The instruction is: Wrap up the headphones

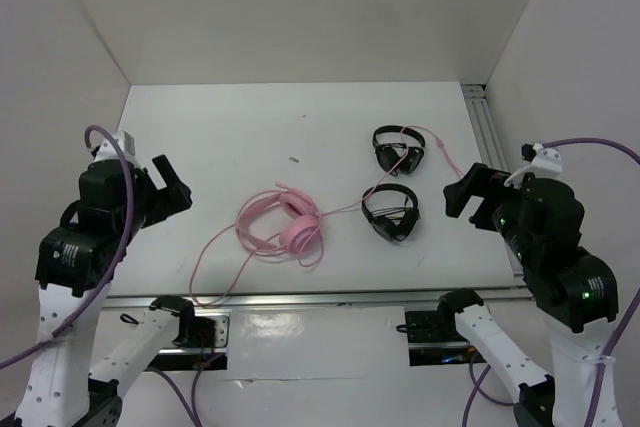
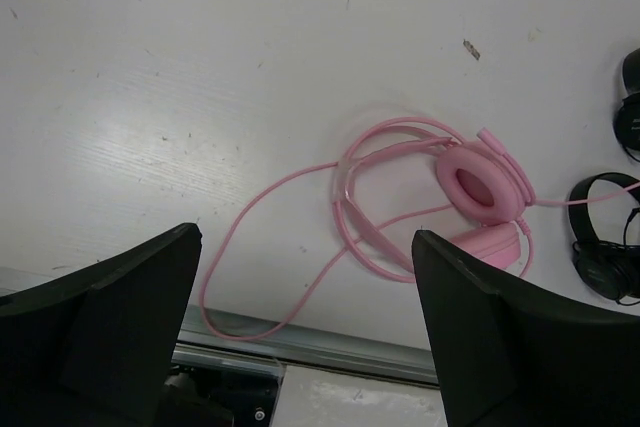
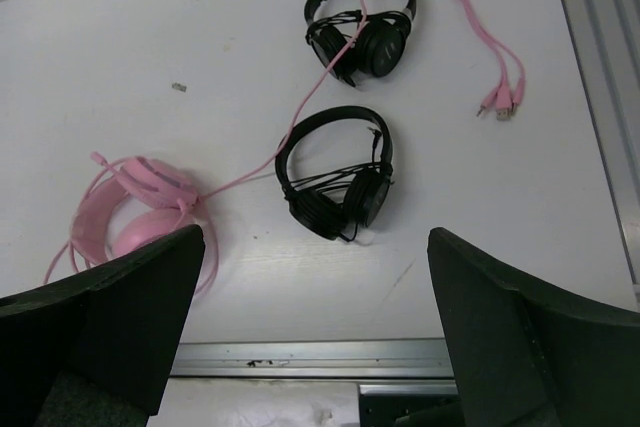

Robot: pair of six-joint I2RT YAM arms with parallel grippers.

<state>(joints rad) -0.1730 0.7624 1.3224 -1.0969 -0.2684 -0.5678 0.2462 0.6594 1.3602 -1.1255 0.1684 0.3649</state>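
Note:
The end of the pink headphones' headband opposite the earcups is below my left gripper and to its right in the top view. I will lower my left gripper that way next, around the headband.
The pink headphones (image 1: 285, 225) lie on the white table near the front middle, earcups folded together; they also show in the left wrist view (image 2: 478, 187) and the right wrist view (image 3: 140, 212). Their thin pink cable (image 1: 210, 252) loops left to the front rail, and another stretch runs right across the black headsets to its plugs (image 3: 502, 99). My left gripper (image 1: 172, 190) is open and empty, raised left of them. My right gripper (image 1: 462, 192) is open and empty, raised at the right.
Two black headsets lie right of centre, one farther back (image 1: 398, 149) and one nearer (image 1: 392, 213), with the pink cable draped over them. A metal rail (image 1: 330, 297) runs along the table's front edge and another (image 1: 490, 137) along the right side. White walls enclose the table.

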